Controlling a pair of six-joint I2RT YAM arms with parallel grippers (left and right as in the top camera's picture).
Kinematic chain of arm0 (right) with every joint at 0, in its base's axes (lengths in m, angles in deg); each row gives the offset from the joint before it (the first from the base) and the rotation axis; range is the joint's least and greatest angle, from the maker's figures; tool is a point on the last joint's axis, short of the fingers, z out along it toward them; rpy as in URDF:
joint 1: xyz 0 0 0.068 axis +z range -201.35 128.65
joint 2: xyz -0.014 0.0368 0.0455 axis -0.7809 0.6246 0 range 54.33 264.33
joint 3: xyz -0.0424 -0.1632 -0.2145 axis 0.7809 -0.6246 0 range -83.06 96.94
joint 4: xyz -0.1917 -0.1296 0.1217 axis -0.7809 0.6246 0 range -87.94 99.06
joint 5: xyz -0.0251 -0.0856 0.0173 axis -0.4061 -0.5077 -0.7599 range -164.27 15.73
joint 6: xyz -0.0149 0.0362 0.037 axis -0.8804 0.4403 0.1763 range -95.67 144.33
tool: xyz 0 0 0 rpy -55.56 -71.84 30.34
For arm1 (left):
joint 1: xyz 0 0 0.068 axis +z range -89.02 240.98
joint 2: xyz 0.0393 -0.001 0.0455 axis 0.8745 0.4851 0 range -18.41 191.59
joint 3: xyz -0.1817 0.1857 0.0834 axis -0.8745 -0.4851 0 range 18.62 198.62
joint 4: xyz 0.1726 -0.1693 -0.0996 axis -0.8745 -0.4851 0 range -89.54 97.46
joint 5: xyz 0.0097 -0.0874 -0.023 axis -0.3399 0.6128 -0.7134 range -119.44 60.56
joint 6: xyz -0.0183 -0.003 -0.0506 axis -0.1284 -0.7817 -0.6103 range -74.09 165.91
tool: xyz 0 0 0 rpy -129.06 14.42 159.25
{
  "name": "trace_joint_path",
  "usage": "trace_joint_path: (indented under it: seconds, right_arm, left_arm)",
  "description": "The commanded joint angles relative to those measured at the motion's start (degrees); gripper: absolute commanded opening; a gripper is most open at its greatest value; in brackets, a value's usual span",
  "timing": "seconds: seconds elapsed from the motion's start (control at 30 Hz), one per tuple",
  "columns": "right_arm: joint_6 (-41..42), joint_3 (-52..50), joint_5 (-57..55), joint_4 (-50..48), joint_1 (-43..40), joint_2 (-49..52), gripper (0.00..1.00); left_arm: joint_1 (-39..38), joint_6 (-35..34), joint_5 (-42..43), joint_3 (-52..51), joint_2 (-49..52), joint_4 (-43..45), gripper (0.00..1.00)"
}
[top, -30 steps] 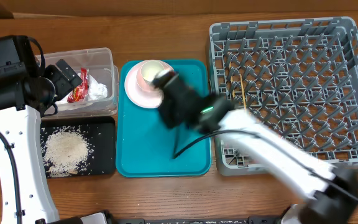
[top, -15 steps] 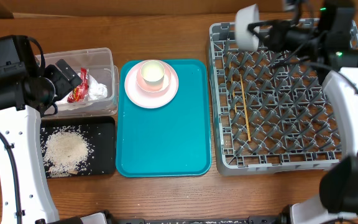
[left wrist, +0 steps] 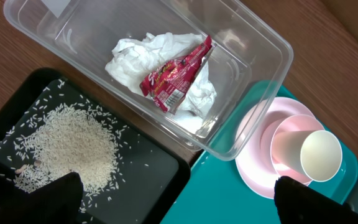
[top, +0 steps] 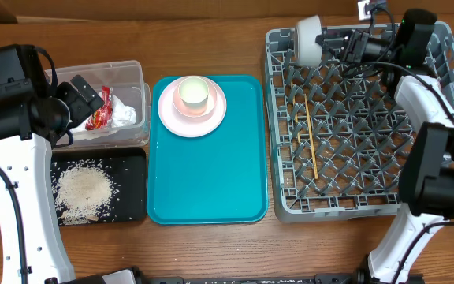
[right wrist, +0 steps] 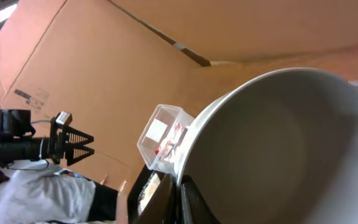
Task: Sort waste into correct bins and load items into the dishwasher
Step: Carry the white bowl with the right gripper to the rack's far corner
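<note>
Next, my right gripper brings the sideways bowl down until it rests among the rack's empty far-corner wires below the gripper, and releases the bowl's rim there.
My right gripper (top: 331, 44) is shut on the rim of a pale grey-white bowl (top: 309, 39) and holds it on its side over the far left corner of the grey dish rack (top: 448, 95); the bowl fills the right wrist view (right wrist: 278, 149). Wooden chopsticks (top: 309, 142) lie in the rack. The pink plate (top: 211, 118) with the cream cup (top: 193, 93) on it sits on the teal tray (top: 207, 173). My left gripper (left wrist: 179, 202) is open, hovering over the clear tub (left wrist: 241, 124) and black tray (left wrist: 142, 168). The napkin (left wrist: 135, 56) and red wrapper (left wrist: 176, 74) lie in the tub. Rice (left wrist: 67, 146) lies in the black tray.
Wooden table (top: 211, 39) all around. The tub (top: 128, 75) and black tray (top: 132, 189) stand left of the teal tray, the rack right of it. In the right wrist view a cardboard wall (right wrist: 104, 56) and my left gripper show.
My right arm has swung from the teal tray to the rack's far left corner with the bowl, ending slightly higher. The left arm has not moved.
</note>
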Motion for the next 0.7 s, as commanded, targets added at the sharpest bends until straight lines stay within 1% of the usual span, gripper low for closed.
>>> trace_joint_path:
  seconds: [0.0,0.23,0.5,0.57,0.63,0.67]
  right_arm:
    - [1.8,0.6,1.8,-0.5,0.2,1.9,0.04]
    - [1.8,0.6,1.8,-0.3,0.0,5.0,0.04]
    - [2.0,0.6,1.9,0.0,-3.0,5.4,0.04]
    - [2.0,0.6,1.9,0.7,-4.3,5.4,0.23]
    - [2.0,0.6,1.9,1.2,-5.0,5.4,0.29]
    - [2.0,0.6,1.9,1.3,-5.3,5.4,0.34]
  left_arm:
    - [-0.3,0.5,-0.7,1.0,-0.9,0.1,1.00]
    - [-0.3,0.5,-0.7,1.0,-0.9,0.1,1.00]
    - [-0.3,0.5,-0.7,1.0,-0.9,0.1,1.00]
    - [-0.3,0.5,-0.7,1.0,-0.9,0.1,1.00]
    - [-0.3,0.5,-0.7,1.0,-0.9,0.1,1.00]
    - [-0.3,0.5,-0.7,1.0,-0.9,0.1,1.00]
